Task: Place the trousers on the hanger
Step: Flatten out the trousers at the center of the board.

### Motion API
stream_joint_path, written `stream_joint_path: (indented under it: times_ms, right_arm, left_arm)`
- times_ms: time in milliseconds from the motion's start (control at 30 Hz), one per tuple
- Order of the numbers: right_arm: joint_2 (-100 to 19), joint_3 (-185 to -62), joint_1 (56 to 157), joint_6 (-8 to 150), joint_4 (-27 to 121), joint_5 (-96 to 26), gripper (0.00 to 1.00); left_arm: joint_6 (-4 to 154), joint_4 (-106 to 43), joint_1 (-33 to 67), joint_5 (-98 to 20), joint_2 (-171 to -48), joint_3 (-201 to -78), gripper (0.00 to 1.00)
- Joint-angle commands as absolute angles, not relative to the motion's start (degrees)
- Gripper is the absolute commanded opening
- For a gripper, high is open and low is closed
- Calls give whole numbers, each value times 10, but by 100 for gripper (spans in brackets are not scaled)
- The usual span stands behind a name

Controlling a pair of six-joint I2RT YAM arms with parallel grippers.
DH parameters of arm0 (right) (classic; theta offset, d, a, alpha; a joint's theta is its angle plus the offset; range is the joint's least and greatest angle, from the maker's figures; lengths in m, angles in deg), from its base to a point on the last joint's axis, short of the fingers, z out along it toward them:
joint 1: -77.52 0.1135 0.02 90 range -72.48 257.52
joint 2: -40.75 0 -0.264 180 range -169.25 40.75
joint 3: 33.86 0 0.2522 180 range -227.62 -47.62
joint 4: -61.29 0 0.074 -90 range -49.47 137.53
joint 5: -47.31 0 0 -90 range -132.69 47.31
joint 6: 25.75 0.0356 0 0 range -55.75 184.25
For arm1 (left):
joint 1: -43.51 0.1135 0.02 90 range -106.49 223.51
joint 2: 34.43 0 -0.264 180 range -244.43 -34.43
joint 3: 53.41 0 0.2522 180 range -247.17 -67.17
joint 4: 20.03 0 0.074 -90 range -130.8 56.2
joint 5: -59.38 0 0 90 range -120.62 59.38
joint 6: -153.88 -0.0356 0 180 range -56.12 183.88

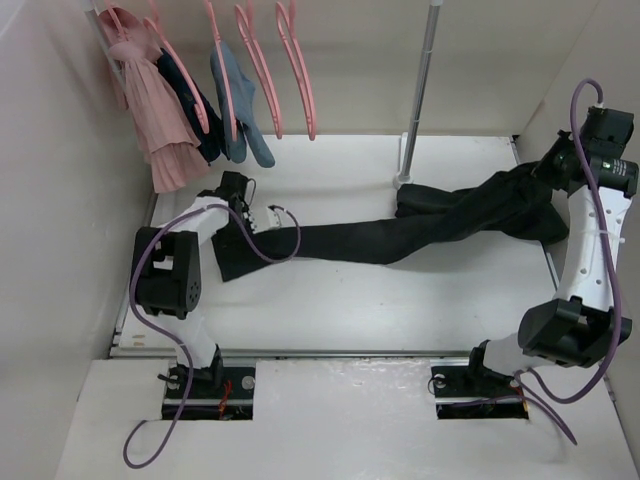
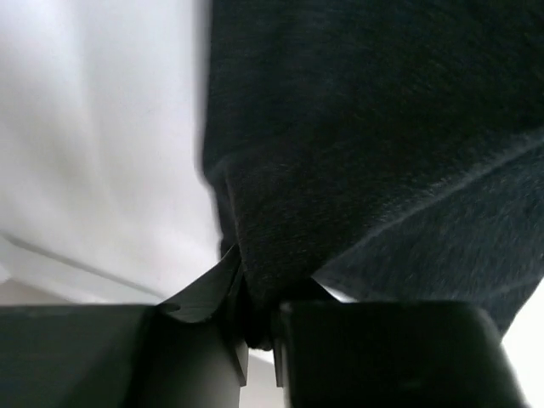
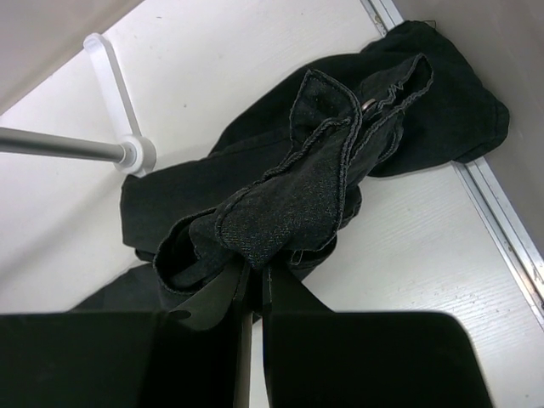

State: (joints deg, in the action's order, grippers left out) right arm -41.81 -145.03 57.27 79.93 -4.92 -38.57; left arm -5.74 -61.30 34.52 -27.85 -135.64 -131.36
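Note:
My right gripper holds the waist end of the trousers and next needs to draw it back and down to release it on bare tabletop by the raised edge (image 1: 522,284) (image 3: 429,251), which is below and back from the gripper.
The black trousers (image 1: 400,235) lie stretched across the table from left to right. My left gripper (image 1: 248,228) is shut on the leg end; in the left wrist view the jaws (image 2: 259,327) pinch a fold of black fabric (image 2: 374,153). My right gripper (image 1: 545,178) is shut on the waist end at the far right; in the right wrist view (image 3: 255,276) it pinches the bunched waistband (image 3: 314,178). Two empty pink hangers (image 1: 262,72) (image 1: 300,70) hang on the rail at the back, apart from both grippers.
Left of the empty hangers, other pink hangers carry a pink garment (image 1: 160,120), a dark navy one (image 1: 195,110) and a blue-grey one (image 1: 240,100). The metal rack pole (image 1: 420,80) stands at the back centre, its foot (image 3: 136,153) beside the trousers. The table's raised edge (image 3: 501,221) runs along the right.

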Motion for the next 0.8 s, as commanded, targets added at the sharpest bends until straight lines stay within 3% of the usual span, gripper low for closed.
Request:
stream_joint_path:
  times_ms: [0,167,233,333,400,567,767]
  right_arm:
    - [-405,-1458,569,791,-10,-374,0]
    - [-460,-1556,569,803,-28,-374,0]
    - [-472,-1613,569,822,-40,-392,0]
    - [-456,-1605,547,847,-40,-428,0]
    - [-408,-1543,534,892,-28,-442,0]
    - [-281,-1201,494,999,48,-428,0]
    - [-188,-1020,359,1071,64,-405,0]
  left_arm:
    - [-16,-650,356,-292,-1314,-1402,0]
    - [43,-661,387,-311,-1242,-1493,0]
    - [43,-654,392,-303,-1195,-1498,0]
    - [38,-668,415,-304,-1150,-1468,0]
    - [23,-668,425,-304,-1100,-1419,0]
    - [-31,-647,449,-293,-1001,-1176,0]
    - [-71,-610,471,-243,-929,-1012,0]
